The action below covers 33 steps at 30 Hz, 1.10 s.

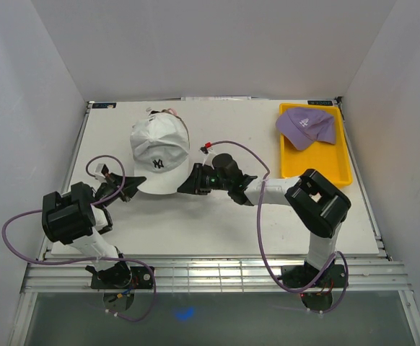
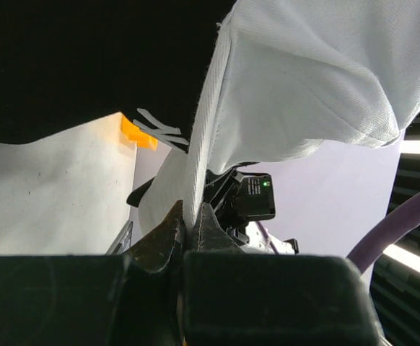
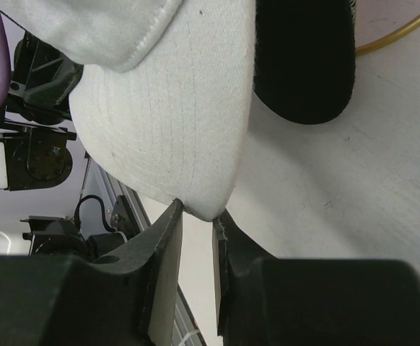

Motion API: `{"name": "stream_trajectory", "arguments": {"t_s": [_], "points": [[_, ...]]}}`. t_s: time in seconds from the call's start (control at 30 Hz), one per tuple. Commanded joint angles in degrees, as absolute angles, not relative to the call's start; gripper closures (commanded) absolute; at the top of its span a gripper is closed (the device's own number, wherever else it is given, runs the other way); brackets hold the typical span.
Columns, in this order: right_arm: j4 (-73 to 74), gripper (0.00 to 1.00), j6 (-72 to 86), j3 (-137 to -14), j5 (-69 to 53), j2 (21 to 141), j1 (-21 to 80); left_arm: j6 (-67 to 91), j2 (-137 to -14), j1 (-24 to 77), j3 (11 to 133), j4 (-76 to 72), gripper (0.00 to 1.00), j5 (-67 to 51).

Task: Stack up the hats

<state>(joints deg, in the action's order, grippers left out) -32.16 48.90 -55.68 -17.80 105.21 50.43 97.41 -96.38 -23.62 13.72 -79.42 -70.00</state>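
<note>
I will next move my right gripper at the white hat brim's corner (image 3: 206, 210) slightly lower and let go of it, because the left gripper is pinching the opposite edge of the brim.
The white hat (image 1: 158, 148) with a dark logo lies at the table's back left, on top of other hats. A bit of pink hat (image 1: 169, 112) shows behind it. My left gripper (image 1: 128, 189) is shut on the left edge of its brim; in the left wrist view the fingers (image 2: 190, 220) pinch the white fabric (image 2: 304, 79). At the brim's right corner my right gripper (image 1: 185, 184) holds the tip of the white brim (image 3: 174, 122) between its fingertips (image 3: 198, 216). A black hat's brim (image 3: 304, 65) shows below. The purple hat (image 1: 305, 126) lies in the yellow tray (image 1: 340, 169).
The yellow tray stands at the back right, near the table's right edge. Purple cables loop round both arms. White walls close in the table on three sides. The right arm's wrist (image 2: 253, 198) shows just beyond the white brim in the left wrist view.
</note>
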Motion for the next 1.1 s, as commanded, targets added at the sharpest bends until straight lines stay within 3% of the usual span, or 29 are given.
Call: {"name": "stream_trajectory", "arguments": {"t_s": [0.0, 0.63, 0.93, 1.07], "points": [[-29.2, 0.86, 45.1, -56.3, -21.8, 107.1, 52.8, 95.7, -97.7, -21.0, 11.8, -91.2, 1.00, -73.9], [-16.4, 0.78, 37.6, -65.1, -18.4, 106.3, 52.6, 92.4, -98.7, -22.4, 12.4, -86.1, 0.97, -73.9], [-13.7, 0.70, 36.6, -64.4, -17.1, 103.3, 52.6, 79.8, -94.0, -23.5, 13.4, -66.3, 0.64, -72.4], [-10.4, 0.69, 35.3, -65.4, -16.4, 101.5, 52.6, 72.9, -90.2, -23.7, 15.0, -55.0, 0.61, -71.1]]}}
